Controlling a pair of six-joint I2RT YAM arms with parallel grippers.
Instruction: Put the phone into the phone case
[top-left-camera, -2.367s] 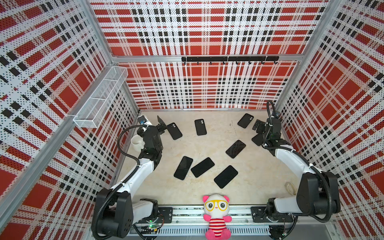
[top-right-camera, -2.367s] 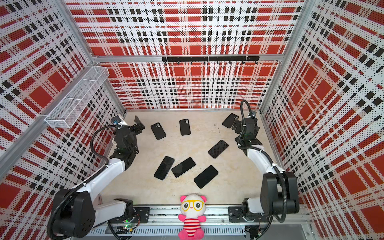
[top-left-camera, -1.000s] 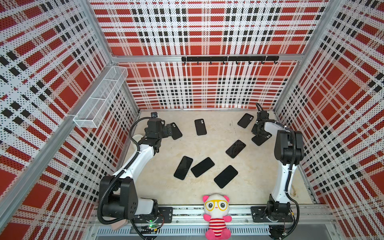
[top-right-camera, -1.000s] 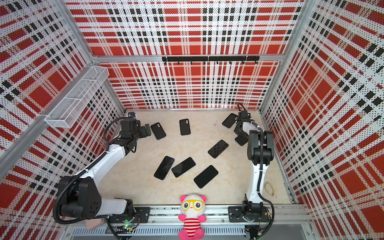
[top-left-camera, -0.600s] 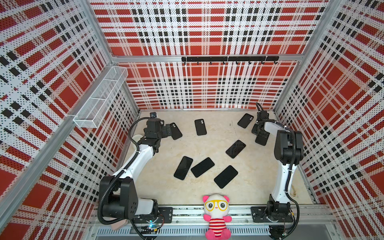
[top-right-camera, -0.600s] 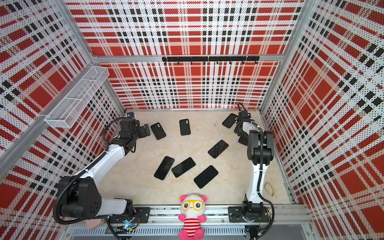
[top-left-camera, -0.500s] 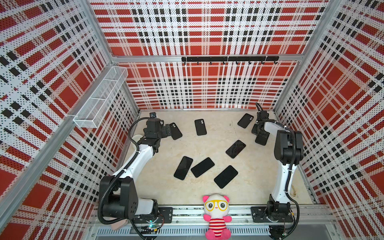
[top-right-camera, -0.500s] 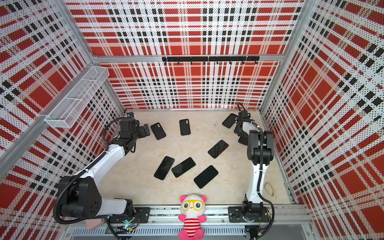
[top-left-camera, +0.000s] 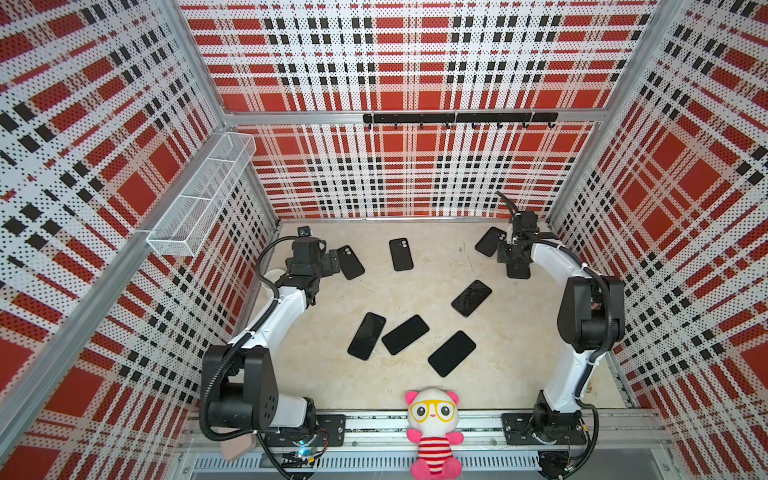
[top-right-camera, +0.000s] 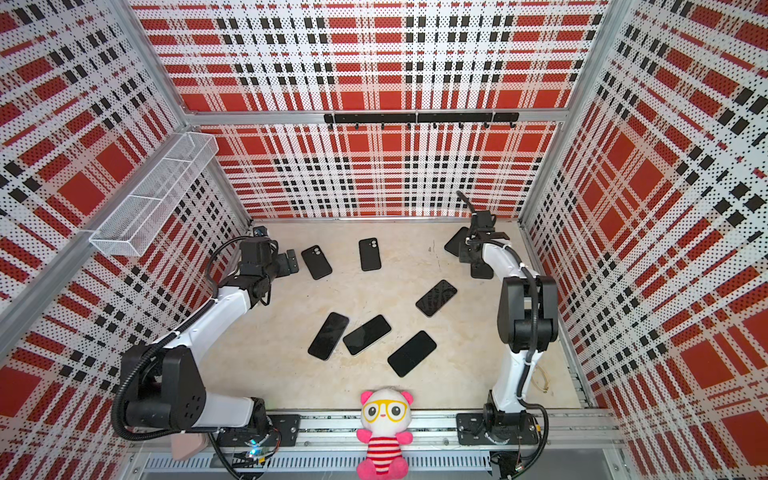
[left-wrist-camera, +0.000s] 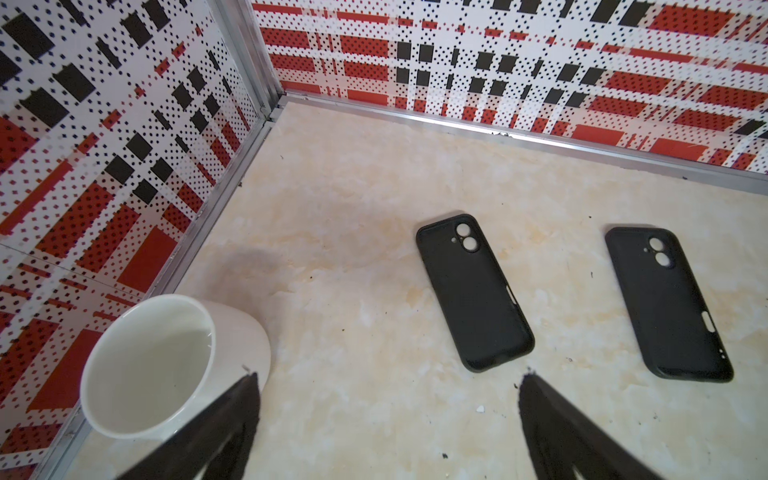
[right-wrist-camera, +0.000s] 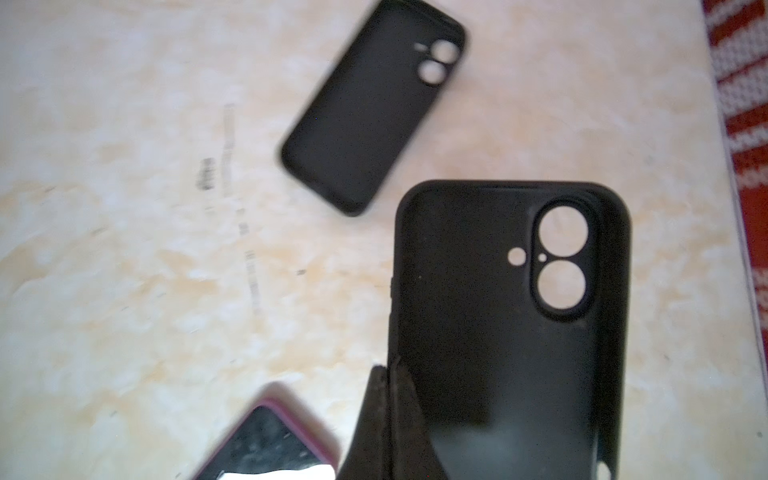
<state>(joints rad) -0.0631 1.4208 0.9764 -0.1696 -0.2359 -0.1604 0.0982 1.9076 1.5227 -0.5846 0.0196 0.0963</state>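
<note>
The right gripper turns back past the pink-rimmed phone next, then lowers and releases the case, as bare tabletop (top-left-camera: 429, 293) beside that phone lies below and back from it.
My right gripper (right-wrist-camera: 390, 372) is shut on the side wall of a black phone case (right-wrist-camera: 498, 332), camera cut-outs away from the fingers. In both top views this held case (top-left-camera: 518, 271) (top-right-camera: 482, 272) sits by the right wall under the right gripper (top-left-camera: 513, 259). Three more empty cases lie at the back (top-left-camera: 490, 241) (top-left-camera: 401, 254) (top-left-camera: 350, 262). Several black phones lie screen-up mid-floor, the nearest (top-left-camera: 471, 298). My left gripper (left-wrist-camera: 388, 386) (top-left-camera: 332, 264) stands open and empty just short of the left case (left-wrist-camera: 473, 291).
A white cup (left-wrist-camera: 149, 365) stands against the left wall beside my left finger. A pink-rimmed phone (right-wrist-camera: 266, 444) lies close to the right gripper. A plush toy (top-left-camera: 434, 432) sits at the front rail. A wire basket (top-left-camera: 199, 199) hangs on the left wall.
The right gripper closed on the case's side wall, and the case swung from slanted to pointing toward the front. Both arms were already reaching out over the floor earlier. The left gripper has stayed open and moved lower.
</note>
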